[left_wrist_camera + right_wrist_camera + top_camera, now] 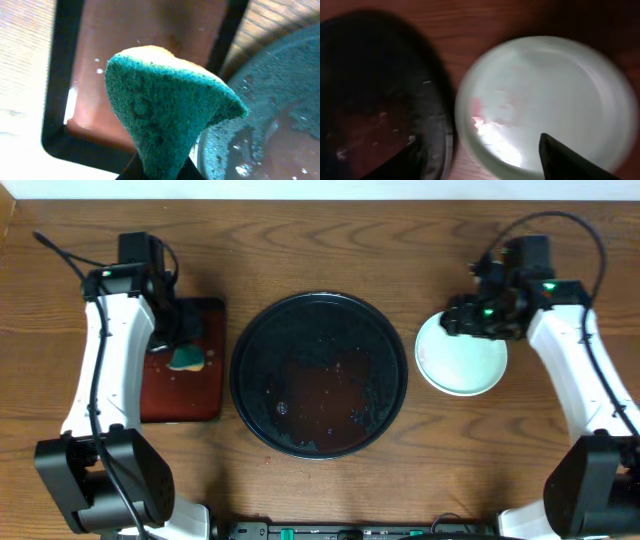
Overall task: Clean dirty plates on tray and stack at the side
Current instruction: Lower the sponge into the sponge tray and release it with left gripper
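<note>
I should next lower the sponge (186,359) with my left gripper onto the dark red tray's bare bottom below and release it.
The large round black tray (243,340) sits mid-table, wet, with brown residue and no plates on it. It also shows in the left wrist view (280,70) and the right wrist view (370,75). One pale mint plate (465,368) lies on the table to its right. In the right wrist view the plate (555,85) has a faint pink smear near its left rim. My right gripper (472,315) (476,145) is open over the plate's tray-side edge. My left gripper (183,340) (162,174) is shut on a green and yellow sponge (186,359) (165,105). No other plates show.
A smaller rectangular dark red tray (195,395) (150,30) lies left of the black tray, under the sponge. The table is brown wood (330,250). The arm bases stand at the front corners.
</note>
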